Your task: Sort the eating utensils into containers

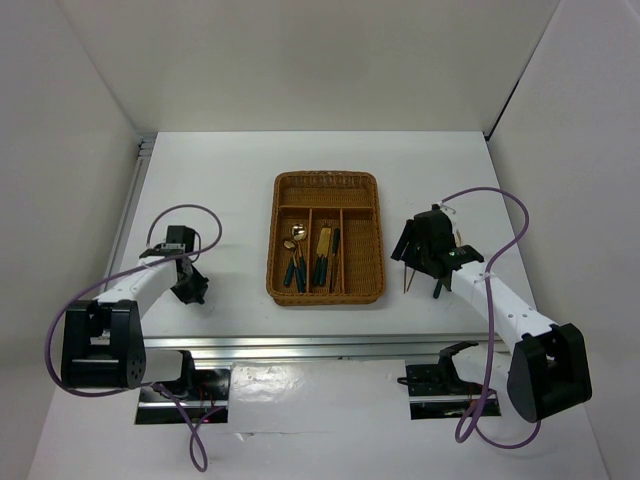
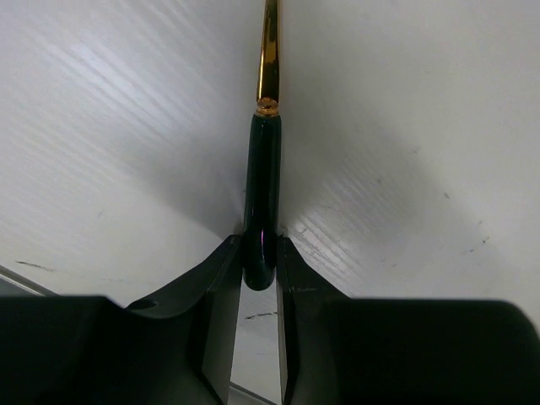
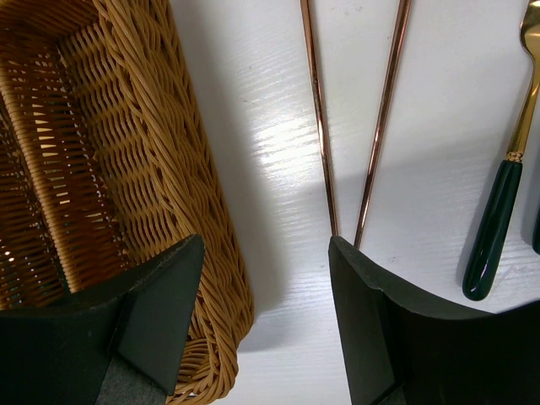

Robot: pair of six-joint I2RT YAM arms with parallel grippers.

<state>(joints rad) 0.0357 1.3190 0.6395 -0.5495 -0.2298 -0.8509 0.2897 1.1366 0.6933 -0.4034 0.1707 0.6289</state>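
The tray's empty long slot point(image 1: 361, 252) lies to the right in the top view. My left gripper rises past the tray's filled slots next, then lowers and releases.
The brown wicker tray point(image 1: 328, 190) sits mid-table. A gold spoon point(image 1: 297, 236) lies in its left long slot, and a gold-headed utensil point(image 1: 323, 244) lies in the middle slot. My left gripper point(image 1: 189, 289) is low over the table left of the tray. In the left wrist view it point(image 2: 260, 263) is shut on the dark green handle of a gold-headed utensil point(image 2: 262, 181). My right gripper point(image 1: 418, 248) is right of the tray, open and empty point(image 3: 266, 253). Two thin chopsticks point(image 3: 317, 118) lie ahead of its right finger. A green-handled gold utensil point(image 3: 494, 224) lies further right.
The tray's woven wall point(image 3: 160, 160) is close beside my right gripper's left finger point(image 3: 160, 295). Purple cables point(image 1: 495, 200) loop from both arms. A metal rail point(image 1: 300, 345) runs along the table's near edge, and white walls enclose the table.
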